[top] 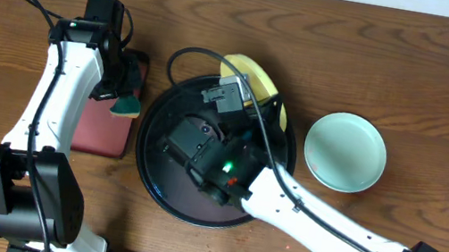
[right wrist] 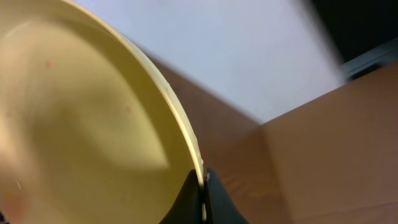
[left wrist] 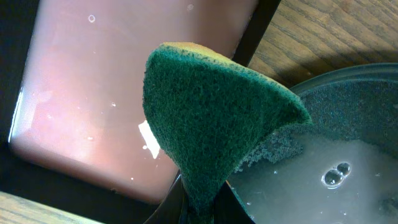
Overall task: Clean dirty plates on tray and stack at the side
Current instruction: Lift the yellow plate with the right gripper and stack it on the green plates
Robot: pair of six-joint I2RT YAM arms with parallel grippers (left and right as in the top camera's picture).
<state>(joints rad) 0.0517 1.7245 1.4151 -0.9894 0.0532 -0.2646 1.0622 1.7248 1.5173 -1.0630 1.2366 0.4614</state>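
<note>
I will next move my right gripper to the right in the overhead view and down onto the mint green plate, because it lies open for stacking the yellow one.
My right gripper is shut on the rim of the yellow plate and holds it tilted up over the far edge of the black tray. In the right wrist view the fingers pinch the plate's rim, and a few faint reddish specks show on the plate. One mint green plate lies on the table to the right of the tray. The other mint plate is hidden. My left gripper is shut on a green and yellow sponge beside the tray's left rim.
A small reddish-brown rectangular tray lies left of the black tray, under the sponge; it also shows in the left wrist view. A dark wet round surface with bubbles lies right of the sponge. My right arm crosses the black tray.
</note>
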